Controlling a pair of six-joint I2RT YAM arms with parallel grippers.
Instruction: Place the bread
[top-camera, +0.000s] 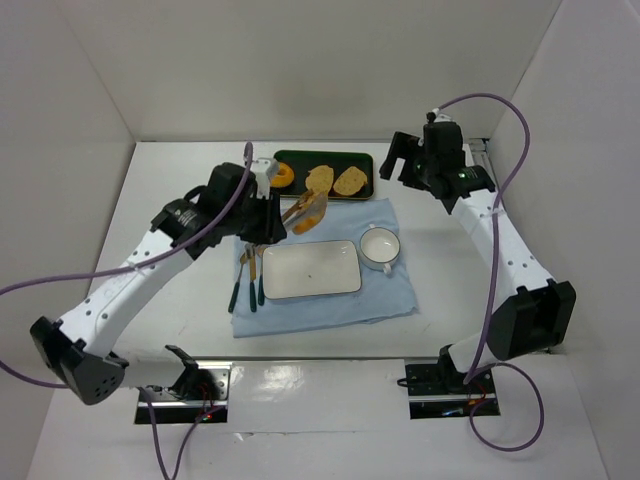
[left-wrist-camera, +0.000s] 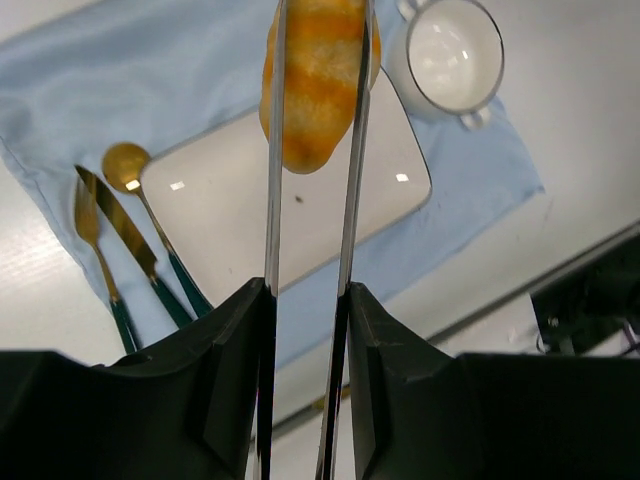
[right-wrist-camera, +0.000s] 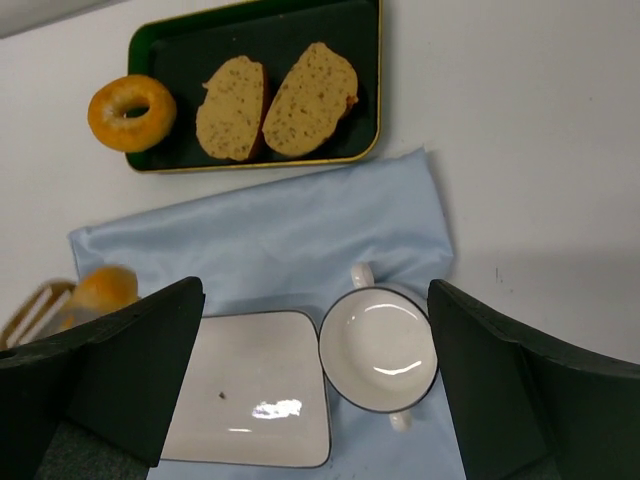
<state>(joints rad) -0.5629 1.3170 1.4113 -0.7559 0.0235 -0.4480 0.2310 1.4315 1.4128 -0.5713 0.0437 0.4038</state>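
My left gripper should move back and down next, over the empty plate (top-camera: 312, 270), because the bread is hanging just past the plate's far edge.
The bread (left-wrist-camera: 318, 80), a golden-yellow ridged roll, is pinched between the two metal arms of a pair of tongs (left-wrist-camera: 272, 200). It hangs above the far edge of the white rectangular plate (left-wrist-camera: 230, 210). My left gripper (left-wrist-camera: 305, 290) is shut on the tongs' arms. From above, the bread (top-camera: 313, 207) sits just beyond the plate (top-camera: 312, 268), with my left gripper (top-camera: 270, 225) to its left. My right gripper (right-wrist-camera: 312, 330) stands open and holds nothing, high over the bowl, at the back right (top-camera: 405, 160). The right wrist view catches the bread (right-wrist-camera: 100, 288) at its left edge.
A white two-handled bowl (top-camera: 380, 245) stands right of the plate on a blue cloth (top-camera: 330, 310). Gold and green cutlery (top-camera: 248, 275) lies left of the plate. A dark tray (top-camera: 300, 158) at the back holds two bread slices (top-camera: 335, 180); an orange doughnut (top-camera: 282, 176) rests on its left rim.
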